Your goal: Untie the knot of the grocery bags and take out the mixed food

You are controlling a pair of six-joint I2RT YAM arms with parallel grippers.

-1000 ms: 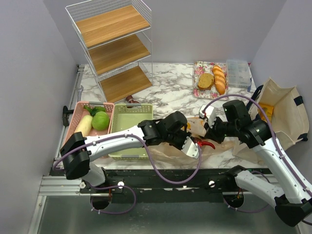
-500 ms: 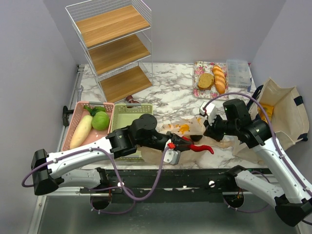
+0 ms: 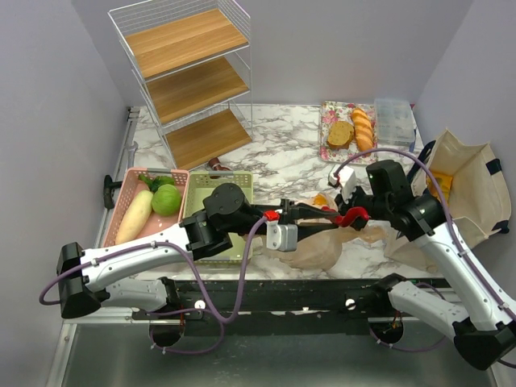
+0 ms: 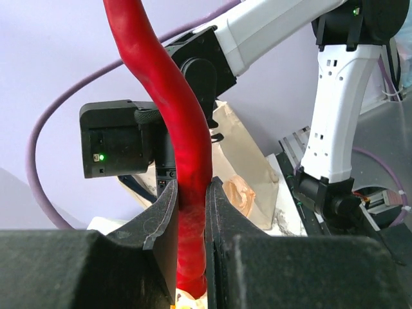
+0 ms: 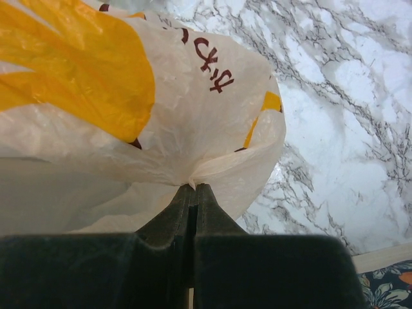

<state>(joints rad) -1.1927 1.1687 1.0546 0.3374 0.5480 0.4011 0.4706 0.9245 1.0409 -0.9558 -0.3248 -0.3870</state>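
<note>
The left gripper swings down and to its left in the top view, tipping down, to the pink basket [image 3: 119, 201] next and releases the chilli, as vegetables lie there.
My left gripper [image 3: 330, 214] is shut on a long red chilli [image 3: 355, 216], held above the table's front middle. In the left wrist view the chilli [image 4: 174, 96] runs up between the pads [image 4: 164, 212] and curves well past the tips. Below it, the translucent tan grocery bag [image 3: 318, 250] with orange print lies crumpled on the marble. My right gripper [image 3: 345, 205] is shut on a pinch of that bag's plastic. The right wrist view shows the bag [image 5: 129, 96] bunched at the closed tips [image 5: 194, 188]. A pale radish [image 3: 133, 216] and a green round vegetable [image 3: 166, 199] lie in the pink basket [image 3: 119, 201].
A green basket [image 3: 216, 201] stands next to the pink one. The wire shelf rack [image 3: 189, 72] is at the back left. A floral tray [image 3: 330, 109] holds a bread slice and rolls, with a clear box [image 3: 395, 119] beside it. The canvas tote [image 3: 468, 193] lies at the right edge.
My left gripper has pulled the red chilli out of the bag and raised it, first toward the left, then up and right. The right gripper keeps its pinch on the bag.
</note>
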